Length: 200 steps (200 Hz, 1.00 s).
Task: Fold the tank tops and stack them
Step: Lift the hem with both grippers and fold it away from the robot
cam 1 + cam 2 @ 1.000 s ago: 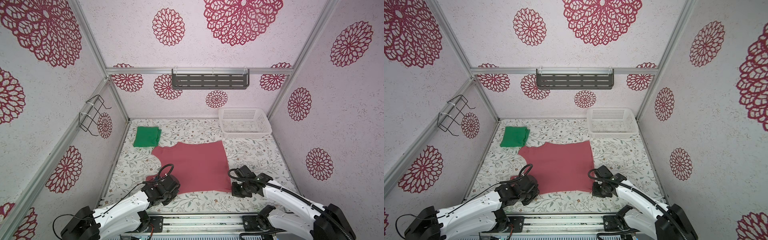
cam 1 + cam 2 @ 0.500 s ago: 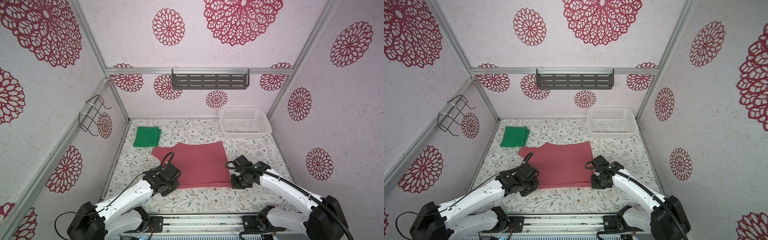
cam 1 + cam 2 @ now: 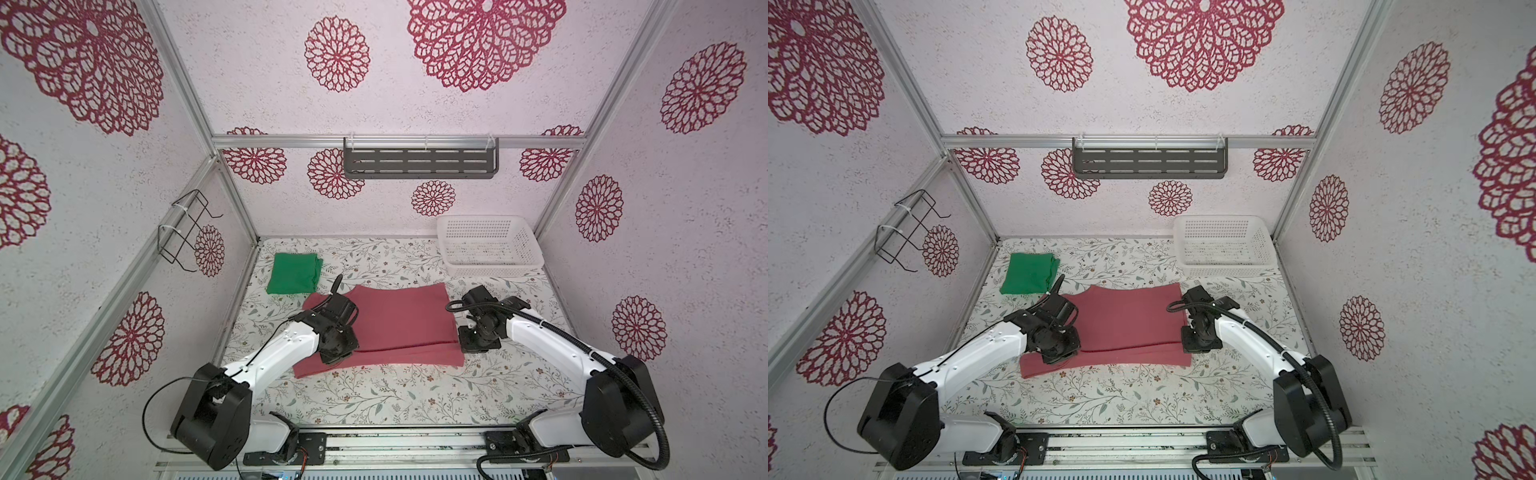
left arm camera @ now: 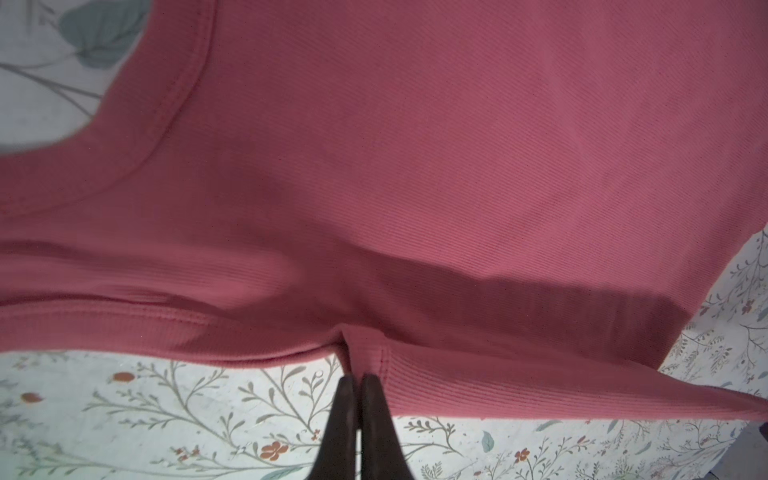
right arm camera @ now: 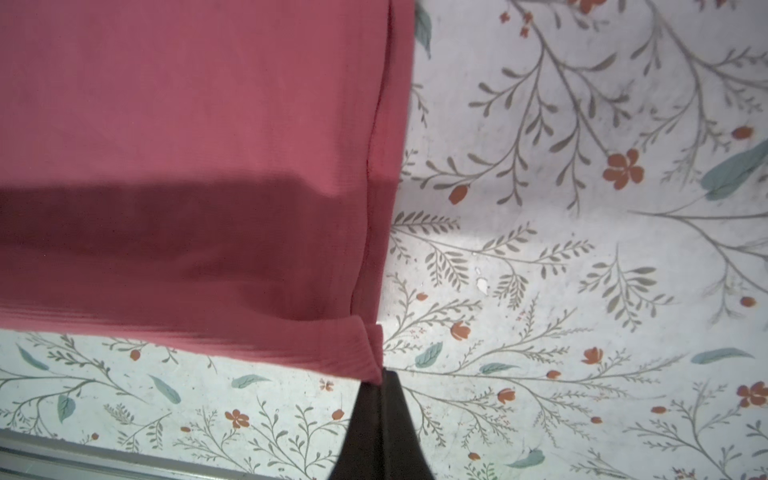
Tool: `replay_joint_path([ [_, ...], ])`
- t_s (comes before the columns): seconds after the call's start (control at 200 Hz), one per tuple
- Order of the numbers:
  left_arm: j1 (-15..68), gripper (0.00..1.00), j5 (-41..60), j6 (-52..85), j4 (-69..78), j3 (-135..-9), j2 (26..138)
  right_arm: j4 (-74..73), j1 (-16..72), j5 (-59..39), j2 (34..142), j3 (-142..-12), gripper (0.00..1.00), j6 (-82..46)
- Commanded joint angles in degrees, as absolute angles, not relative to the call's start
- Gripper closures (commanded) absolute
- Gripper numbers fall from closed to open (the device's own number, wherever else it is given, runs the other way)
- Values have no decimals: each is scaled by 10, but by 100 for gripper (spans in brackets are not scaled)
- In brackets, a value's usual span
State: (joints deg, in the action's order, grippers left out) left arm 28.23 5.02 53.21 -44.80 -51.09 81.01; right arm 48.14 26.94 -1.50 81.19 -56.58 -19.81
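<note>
I will carry the raised side edge outward in my left gripper, lower it there and release it, since the flat red fabric (image 3: 362,334) (image 4: 376,268) lies outward of and below the gripper.
A dusty red tank top (image 3: 399,320) (image 3: 1129,320) lies mid-table, its near part doubled over itself. My left gripper (image 3: 338,355) (image 4: 358,380) is shut on the side edge of the red tank top (image 4: 415,166), by the armhole, which bunches at the fingertips. At the garment's right corner my right gripper (image 3: 478,345) (image 5: 380,380) is shut on the red tank top (image 5: 187,145). Both pinched edges hang just above the floral table. A folded green tank top (image 3: 293,274) (image 3: 1027,274) rests at the back left, apart from both grippers.
A white perforated basket (image 3: 494,270) (image 3: 1225,272) stands at the back right. A dark slotted shelf (image 3: 419,162) hangs on the back wall and a wire rack (image 3: 183,232) on the left wall. Metal rails run along the front edge.
Both grippers have moved from the front of the table toward the back, carrying the red tank top's near edge over the rest of it. The green tank top has not moved.
</note>
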Motion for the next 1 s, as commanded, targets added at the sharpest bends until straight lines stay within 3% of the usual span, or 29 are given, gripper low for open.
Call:
replay_joint_path([
  [0.0,264,100,65,467,-460,-541,845,482,254,14,834,-595,100,-162],
  [0.651,193,100,83,317,-528,-752,1072,413,198,0,1023,-722,100,-84],
  [0.701,189,93,78,305,-538,-770,1085,408,195,-2,1033,-732,100,-80],
  [0.791,179,75,76,287,-559,-799,1099,407,192,1,1042,-751,90,-72],
  [0.931,174,40,52,263,-610,-820,1074,413,191,-1,1011,-753,64,-71],
  [0.996,174,33,28,265,-633,-803,1045,412,192,-8,987,-740,60,-78],
])
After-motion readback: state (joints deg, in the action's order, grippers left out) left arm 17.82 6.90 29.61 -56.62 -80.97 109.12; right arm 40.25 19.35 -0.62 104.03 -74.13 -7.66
